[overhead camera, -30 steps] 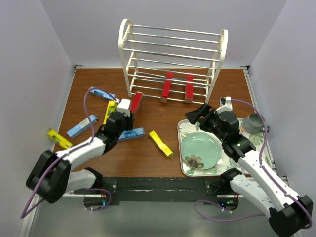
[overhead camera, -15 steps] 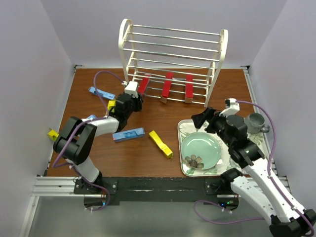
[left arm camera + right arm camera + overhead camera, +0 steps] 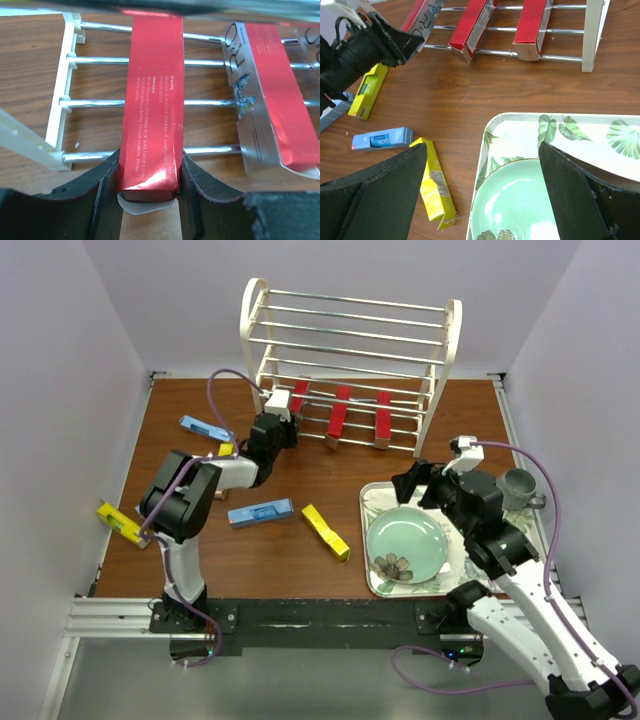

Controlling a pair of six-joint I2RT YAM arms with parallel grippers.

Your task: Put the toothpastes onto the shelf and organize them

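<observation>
My left gripper next lowers its red box onto the shelf's bottom rungs below and releases it, as the box reaches across them beside the shelf's frame.
My left gripper [image 3: 287, 410] is shut on a red toothpaste box [image 3: 152, 100], whose far end lies across the rungs of the white shelf's [image 3: 350, 350] bottom tier at its left end. Two more red boxes [image 3: 340, 418] [image 3: 383, 420] lean on the same tier; one shows beside mine [image 3: 265, 100]. On the table lie three light blue boxes [image 3: 203, 428] [image 3: 260, 512] and three yellow ones [image 3: 326, 532] [image 3: 120, 522] [image 3: 226, 450]. My right gripper [image 3: 412, 480] is open and empty above the tray's left edge [image 3: 482, 195]. The yellow [image 3: 434, 185] and blue [image 3: 382, 140] boxes show below it.
A floral tray [image 3: 372, 502] at the right holds a green plate [image 3: 405, 545] and a grey mug [image 3: 517, 487]. The shelf's white side frames [image 3: 252, 350] stand at the back. White walls close in the table on three sides.
My left gripper has carried the red box toward the back, to the shelf's bottom tier. My right gripper has drawn slightly to the right.
</observation>
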